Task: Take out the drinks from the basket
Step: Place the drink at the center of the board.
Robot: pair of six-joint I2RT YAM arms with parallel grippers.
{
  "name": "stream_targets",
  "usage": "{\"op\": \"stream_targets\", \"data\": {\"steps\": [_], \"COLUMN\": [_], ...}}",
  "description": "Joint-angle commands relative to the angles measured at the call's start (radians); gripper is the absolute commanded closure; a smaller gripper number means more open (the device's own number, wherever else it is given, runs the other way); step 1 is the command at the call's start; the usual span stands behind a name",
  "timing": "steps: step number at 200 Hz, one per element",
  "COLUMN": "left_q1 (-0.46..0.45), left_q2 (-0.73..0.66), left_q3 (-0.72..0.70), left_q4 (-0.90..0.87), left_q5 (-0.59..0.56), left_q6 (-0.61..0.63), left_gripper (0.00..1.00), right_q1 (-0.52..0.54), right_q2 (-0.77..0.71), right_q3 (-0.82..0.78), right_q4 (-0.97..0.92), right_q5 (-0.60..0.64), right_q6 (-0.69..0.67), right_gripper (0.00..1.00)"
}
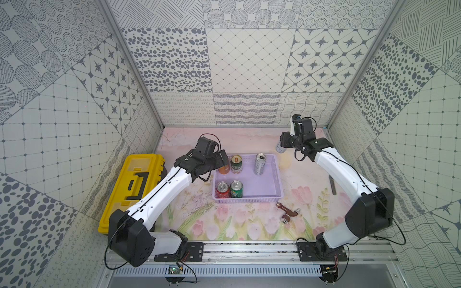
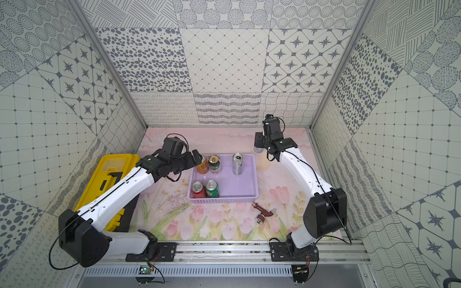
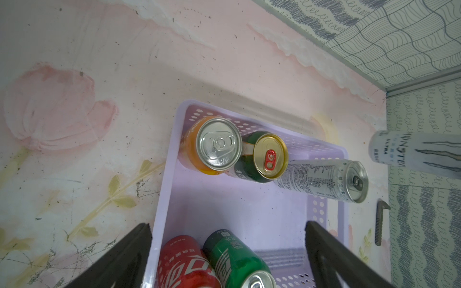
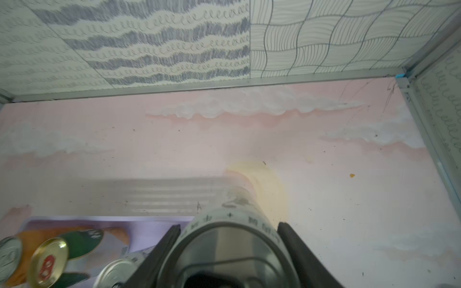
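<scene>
The yellow patch of tabletop is below my right gripper and clear of things. Next, my right gripper will move down and release the silver-white can upright on that patch.
The lilac basket (image 1: pixel 274 197) (image 2: pixel 252 197) sits mid-table. Five cans stand in it: orange (image 1: pixel 223 170) and dark green with a gold top (image 1: pixel 236 164) at the far left, a slim silver one (image 1: pixel 260 164) at the far right, and red (image 1: pixel 222 190) and bright green (image 1: pixel 236 188) at the near left. My left gripper (image 1: pixel 223 158) (image 3: pixel 228 232) hangs open over the far left corner, beside the orange can (image 3: pixel 199 147). My right gripper (image 1: pixel 284 143) (image 4: pixel 229 227) is shut on a second slim silver-white can (image 4: pixel 232 209) (image 1: pixel 280 149), outside the basket past its far right corner.
A yellow toolbox (image 1: pixel 134 184) lies along the left wall under my left arm. A brown tap fitting (image 1: pixel 287 212) lies in front of the basket on the right. A grey metal bar (image 1: pixel 332 184) rests near my right arm.
</scene>
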Motion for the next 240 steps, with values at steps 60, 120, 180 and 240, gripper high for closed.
{"op": "stream_targets", "data": {"steps": [60,120,180,240], "left_q1": [0.002,0.002,0.002,0.002], "left_q2": [0.017,0.032,0.058,0.058], "left_q3": [-0.003,0.003,0.007,0.010], "left_q4": [0.011,0.017,0.029,0.045], "left_q5": [0.051,0.073,0.110,0.135], "left_q6": [0.033,0.041,0.044,0.052], "left_gripper": [0.00,0.00,0.00,0.00], "right_q1": [-0.064,-0.071,-0.068,-0.068], "right_q2": [0.211,0.234,0.263,0.281], "right_q3": [0.121,0.143,0.137,0.127], "right_q4": [0.093,0.043,0.012,0.006], "right_q5": [0.013,-0.003,0.007,0.009], "right_q6": [0.022,0.024,0.033,0.041], "right_gripper": [0.68,0.68,0.62,0.46]}}
